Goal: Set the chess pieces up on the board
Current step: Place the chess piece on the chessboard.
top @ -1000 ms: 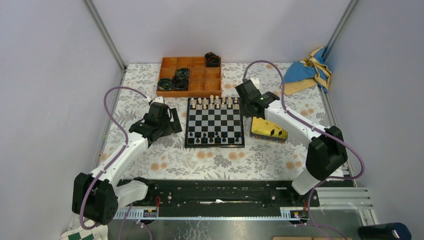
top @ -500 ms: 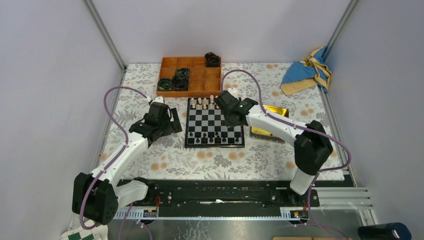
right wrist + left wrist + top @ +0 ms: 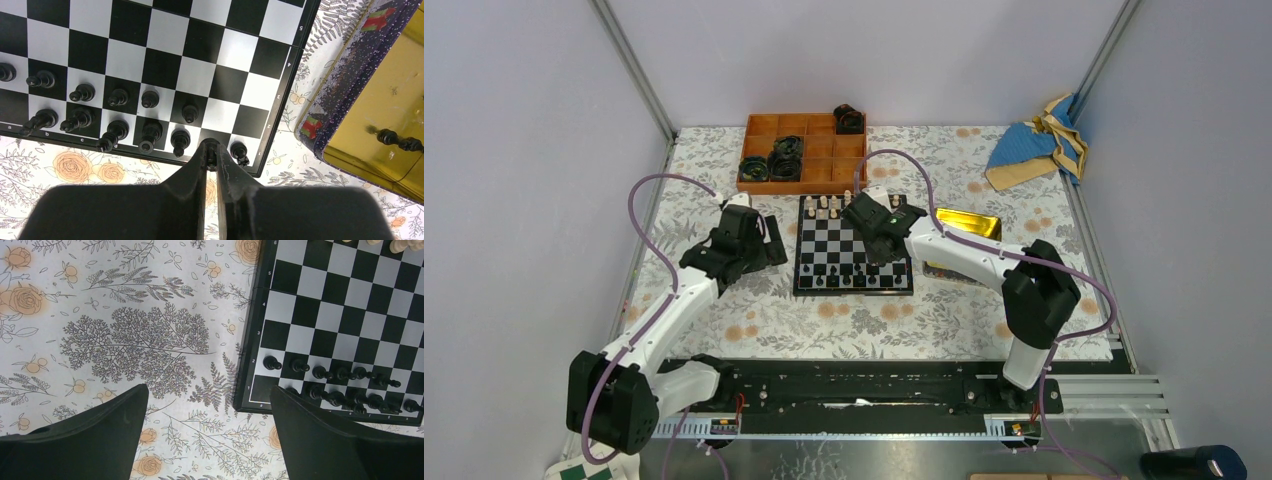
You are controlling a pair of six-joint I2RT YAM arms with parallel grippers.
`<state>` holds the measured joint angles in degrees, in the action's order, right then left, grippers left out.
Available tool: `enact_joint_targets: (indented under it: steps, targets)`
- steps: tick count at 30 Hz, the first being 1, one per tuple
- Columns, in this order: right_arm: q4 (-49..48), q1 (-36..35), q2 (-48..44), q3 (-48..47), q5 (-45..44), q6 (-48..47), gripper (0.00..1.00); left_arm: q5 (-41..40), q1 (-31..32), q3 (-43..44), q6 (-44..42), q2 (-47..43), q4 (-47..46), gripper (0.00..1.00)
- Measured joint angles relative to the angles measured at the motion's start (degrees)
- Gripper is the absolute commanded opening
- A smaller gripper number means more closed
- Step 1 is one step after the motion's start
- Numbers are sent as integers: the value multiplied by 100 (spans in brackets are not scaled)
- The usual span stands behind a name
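Observation:
I will next lower my right gripper onto the black square [image 3: 885, 281] [image 3: 223, 138] between the black corner piece and its neighbour and release the chess piece, because that square is empty below.
The board [image 3: 854, 244] of black and silvery-white checks lies mid-table; it also shows in the right wrist view [image 3: 165, 35] and the left wrist view [image 3: 345, 310]. Tiny black chess pieces [image 3: 117, 97] stand in its two near rows, cream ones [image 3: 829, 207] at its far edge. My right gripper [image 3: 212, 156] is shut on a black chess piece [image 3: 211, 148], held over the near row beside the black corner piece [image 3: 239, 151]. In the top view the right gripper [image 3: 876, 240] hangs over the board's right half. My left gripper [image 3: 207, 415] is open and empty over the cloth, left of the board's near corner.
A gold tin lid [image 3: 385, 100] right of the board holds two more black pieces [image 3: 397, 140]. An orange divided tray [image 3: 805, 152] with black coiled rings [image 3: 785, 158] stands behind the board. A blue and tan cloth [image 3: 1036, 148] lies at the back right.
My right arm has swung left from the tin, across the board's right edge, and now hangs over the board's near rows. The left arm has not moved.

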<state>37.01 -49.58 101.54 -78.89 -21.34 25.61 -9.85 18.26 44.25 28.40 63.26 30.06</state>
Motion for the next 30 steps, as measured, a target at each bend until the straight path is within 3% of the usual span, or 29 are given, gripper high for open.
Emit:
enact_joint_targets:
  steps: [30]
  targets:
    - [-476, -4, 0, 750, 142, 175, 0, 2, -2, -24, 0, -44, 13, 99]
